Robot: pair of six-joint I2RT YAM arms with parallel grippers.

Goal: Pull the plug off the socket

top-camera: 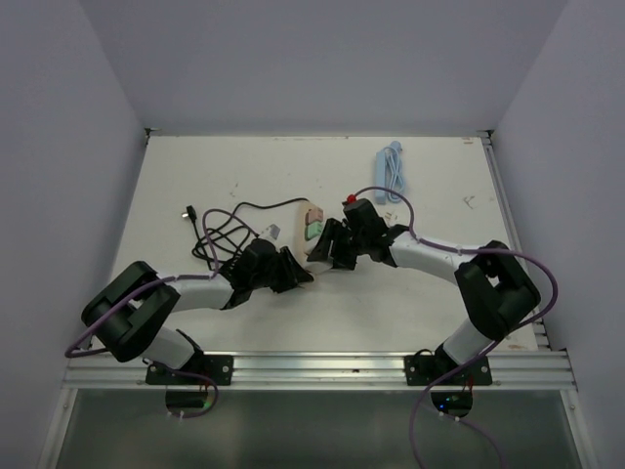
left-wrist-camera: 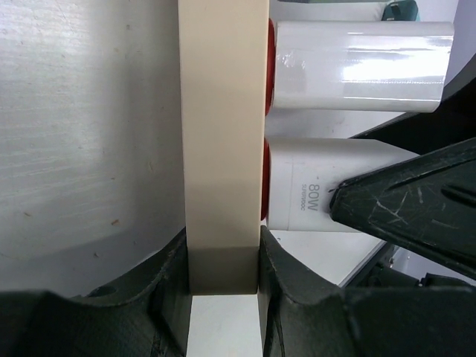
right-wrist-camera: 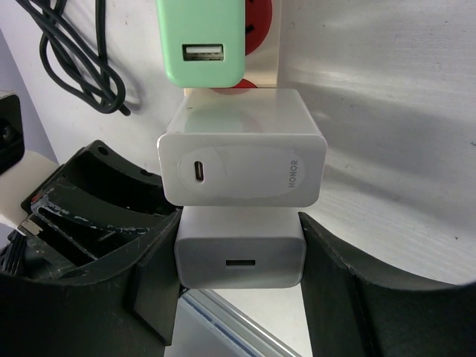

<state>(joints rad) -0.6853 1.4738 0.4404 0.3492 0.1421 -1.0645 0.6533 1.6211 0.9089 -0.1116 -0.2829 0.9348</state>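
Observation:
My right gripper pulls the plug from the power strip (top-camera: 312,231) next and then goes down to release it, since open tabletop lies below and to its right in the top view.
A beige power strip (top-camera: 312,231) with red sockets lies mid-table. In the left wrist view the strip (left-wrist-camera: 223,134) runs straight up, and my left gripper (left-wrist-camera: 223,275) is shut on its near end. Two white plugs stick out of its right side: an upper one (left-wrist-camera: 357,67) and a lower one marked 80W (left-wrist-camera: 312,190), both flush against the red socket faces. My right gripper (right-wrist-camera: 239,256) is shut on the lower white plug (right-wrist-camera: 239,253), one finger on each side. A white HONOR plug (right-wrist-camera: 242,149) and a green plug (right-wrist-camera: 201,41) sit beyond it.
A black cable (top-camera: 220,230) lies coiled to the left of the strip and also shows in the right wrist view (right-wrist-camera: 74,59). A coiled light blue cable (top-camera: 389,168) lies at the back right. Both grippers (top-camera: 293,271) (top-camera: 329,247) meet at the strip's near end.

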